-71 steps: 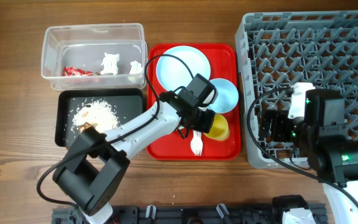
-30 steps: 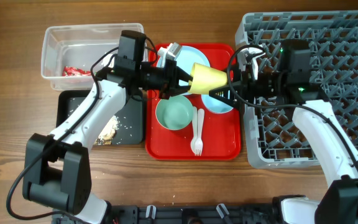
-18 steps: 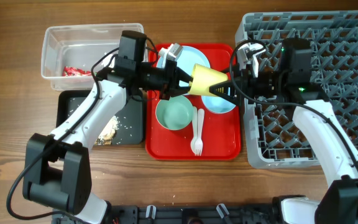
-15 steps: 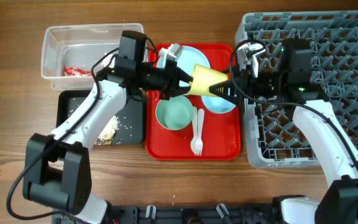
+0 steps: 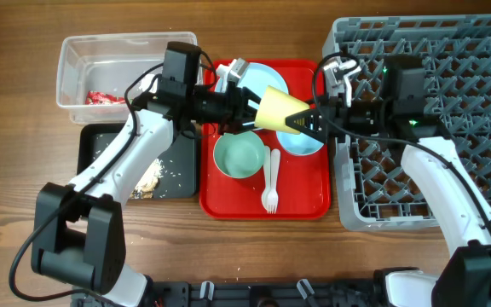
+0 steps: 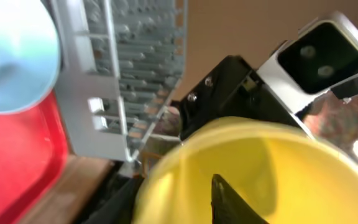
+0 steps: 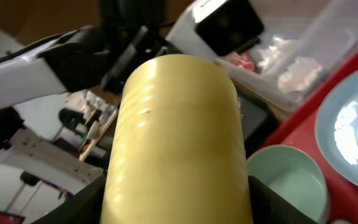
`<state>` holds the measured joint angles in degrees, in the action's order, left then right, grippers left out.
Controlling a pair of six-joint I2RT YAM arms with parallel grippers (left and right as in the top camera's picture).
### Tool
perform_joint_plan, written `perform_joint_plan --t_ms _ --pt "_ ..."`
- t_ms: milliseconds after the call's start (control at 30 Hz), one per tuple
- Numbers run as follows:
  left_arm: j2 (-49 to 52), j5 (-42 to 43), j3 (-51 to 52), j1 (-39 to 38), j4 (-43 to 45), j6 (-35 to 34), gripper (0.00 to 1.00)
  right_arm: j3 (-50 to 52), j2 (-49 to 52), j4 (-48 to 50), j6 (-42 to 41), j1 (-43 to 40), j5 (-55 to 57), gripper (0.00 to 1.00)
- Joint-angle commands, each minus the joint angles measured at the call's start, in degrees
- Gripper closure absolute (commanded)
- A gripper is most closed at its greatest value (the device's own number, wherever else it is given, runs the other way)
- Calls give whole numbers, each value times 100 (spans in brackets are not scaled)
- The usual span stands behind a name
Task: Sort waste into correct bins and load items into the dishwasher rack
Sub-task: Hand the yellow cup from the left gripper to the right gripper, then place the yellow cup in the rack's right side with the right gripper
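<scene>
I should carry the yellow cup (image 5: 280, 108) across and lower it, because the rack's end farthest from the tray is below my right gripper and to its right in the overhead view.
The yellow cup (image 5: 280, 108) is held on its side in the air above the red serving tray (image 5: 309, 205). My left gripper (image 5: 250, 109) is opening at its rim, one finger inside the cup (image 6: 229, 186). My right gripper (image 5: 309, 119) is closed around the cup's base end (image 7: 176, 124), a finger pressed on each side. The light blue plate (image 5: 258, 78), the light blue bowl (image 5: 309, 143), the pale green bowl (image 5: 239, 156) and the white fork and spoon (image 5: 270, 183) lie on the red tray. The grey dishwasher rack (image 5: 450, 102) stands at the right.
The clear tub (image 5: 126, 43) at the back left holds the red wrapper (image 5: 101, 97) and white tissue (image 7: 291, 74). The black tray (image 5: 88, 162) in front of it holds crumbly scraps (image 5: 149, 177). My left arm crosses over both bins.
The cup was lifted off the red tray by my left gripper and brought up to my right gripper. In the last half second my right fingers slid further along the cup.
</scene>
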<state>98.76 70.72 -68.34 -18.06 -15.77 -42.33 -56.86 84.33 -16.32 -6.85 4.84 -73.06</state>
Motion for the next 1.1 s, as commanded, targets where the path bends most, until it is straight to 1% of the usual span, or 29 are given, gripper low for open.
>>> perform_joint_plan --t_ms 0,100,167,233,267,333,367,400,500,567,700,800,900,1000,1067 --pt "26 -1478 -35 -9 -614 570 54 -79 50 -380 -63 17 1064 55" --pt "24 -2210 -35 28 -1134 1134 52 -92 -83 -643 -63 7 1537 56" --pt "-4 -2623 -37 160 -1510 1471 50 -181 -332 -1029 -63 0 2312 56" --pt "-120 -3252 -37 348 -1969 1539 47 -393 -660 -1681 -68 -66 3276 56" --pt "-214 -3587 -37 435 -2201 1598 45 -505 -789 -1954 -96 -144 3558 57" --pt "-452 -4216 -37 599 -2614 1784 41 -861 -1049 -2649 -232 -463 4166 60" --pt "-584 -4505 -37 654 -2782 1816 40 -1113 -1117 -3095 -323 -684 4555 61" --pt "-780 -4909 -37 706 -2988 1818 36 -1517 -1143 -3733 -323 -1058 5136 63" --pt "-1045 -5477 -37 710 -3169 1816 35 -2070 -1088 -4551 -321 -1685 6017 63" --pt "-1165 -5539 -37 710 -3180 1814 34 -2404 -962 -4977 -323 -2258 6557 63" --pt "-1187 -5536 -35 708 -3169 1814 34 -2966 -498 -5508 -382 -3259 7289 63" --pt "-1187 -5536 -37 704 -3171 1812 34 -3285 -37 -5595 -485 -3871 7311 63" --pt "-1187 -5536 -35 704 -3174 1812 33 -3322 485 -5530 -531 -4419 7313 62" --pt "-1187 -5536 -35 704 -3167 1812 32 -3320 896 -5484 -535 -4684 7313 59" --pt "-1185 -5536 -35 704 -3167 1812 32 -3320 1167 -5429 -588 -4850 7313 58"
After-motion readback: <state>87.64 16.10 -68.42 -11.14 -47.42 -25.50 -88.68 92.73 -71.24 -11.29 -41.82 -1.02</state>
